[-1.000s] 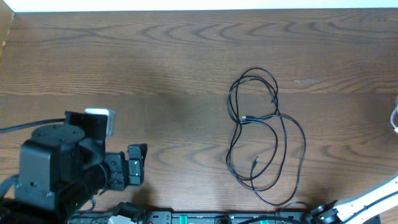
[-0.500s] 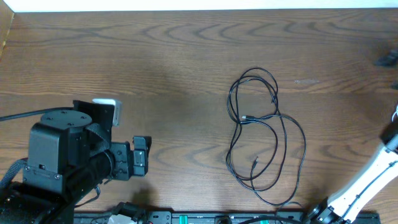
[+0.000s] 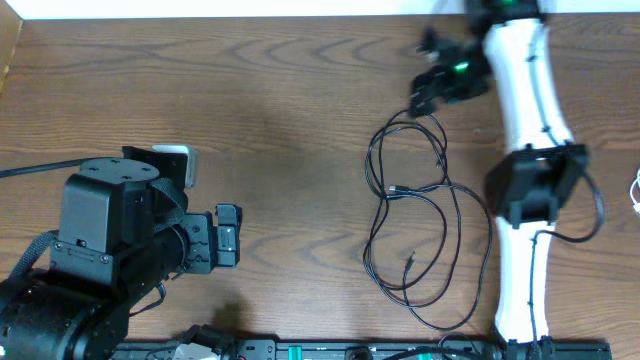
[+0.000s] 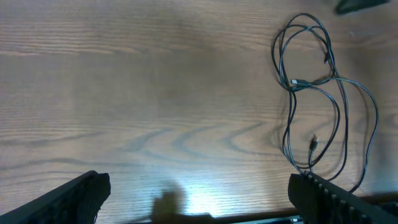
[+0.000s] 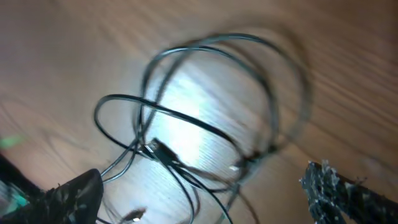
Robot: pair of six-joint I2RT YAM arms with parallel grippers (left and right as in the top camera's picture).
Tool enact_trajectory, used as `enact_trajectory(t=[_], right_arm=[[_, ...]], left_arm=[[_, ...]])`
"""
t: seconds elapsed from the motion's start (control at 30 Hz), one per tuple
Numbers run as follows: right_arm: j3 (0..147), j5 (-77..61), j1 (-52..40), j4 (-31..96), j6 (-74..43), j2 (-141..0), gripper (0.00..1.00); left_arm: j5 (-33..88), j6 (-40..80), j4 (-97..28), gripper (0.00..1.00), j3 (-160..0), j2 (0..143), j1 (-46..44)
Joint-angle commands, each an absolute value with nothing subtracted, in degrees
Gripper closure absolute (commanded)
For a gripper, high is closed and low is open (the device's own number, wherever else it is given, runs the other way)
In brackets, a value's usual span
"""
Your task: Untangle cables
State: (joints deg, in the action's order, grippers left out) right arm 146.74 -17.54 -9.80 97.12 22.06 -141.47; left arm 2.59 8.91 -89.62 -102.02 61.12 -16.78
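Observation:
The right gripper lowers back and to the left in the overhead view onto the raised bend [image 3: 379, 133] [image 5: 242, 36] next. It arches off the wood, clear of plugs.
The black cable [image 3: 393, 190] lies in tangled loops on the wooden table, right of centre, with small plug ends inside the loops. It also shows in the left wrist view [image 4: 292, 83] at the right and, blurred, in the right wrist view [image 5: 158, 149]. A bit of the white cord [image 3: 636, 190] shows at the right edge. My right gripper [image 3: 428, 95] [image 5: 205, 193] is open and hovers over the far end of the black loops, holding nothing. My left gripper [image 3: 228, 238] [image 4: 199, 199] is open and empty, well left of the cable.
The white right arm [image 3: 525, 130] stretches from the near edge to the far edge, just right of the cable. The bulky left arm [image 3: 110, 250] fills the near left corner. A rail [image 3: 350, 350] runs along the near edge.
My right arm has swung from the near right corner up across the table to the far end of the black cable. My left arm has shifted slightly. The cable has not moved.

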Motion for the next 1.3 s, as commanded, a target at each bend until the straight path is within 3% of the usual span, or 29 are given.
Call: enact_trajectory(t=[0.0, 0.17, 0.53, 0.7, 0.97, 1.1, 1.27], right_arm=[[143.1, -10.3, -13.5, 97.3, 26.1, -140.2, 0.01], [135.2, -9.5, -16.3, 97.2, 30.9, -140.2, 0.01], [131.8, -9.3, -16.3, 91.0, 27.6, -140.3, 0.01], [131.8, -9.4, -16.3, 84.2, 1.7, -140.3, 0.01], [131.8, -4.3, -18.0, 84.7, -12.6, -140.3, 0.01], [131.8, -3.1, -19.2, 86.7, -25.5, -140.3, 0.01], [131.8, -3.2, -20.5, 86.3, -49.8, -140.3, 0.01]], left_arm=[[1.5, 7.0, -89.8, 0.02, -101.7, 61.0, -16.9], [1.5, 4.9, -89.7, 0.02, -101.7, 61.0, -16.9], [1.5, 5.0, -89.7, 0.02, -101.7, 61.0, -16.9], [1.5, 5.0, -89.7, 0.02, -101.7, 61.0, -16.9], [2.5, 5.0, -89.7, 0.02, -101.7, 61.0, -16.9], [2.5, 5.0, -89.5, 0.02, -101.7, 61.0, -16.9], [2.5, 5.0, -89.5, 0.02, -101.7, 61.0, -16.9]])
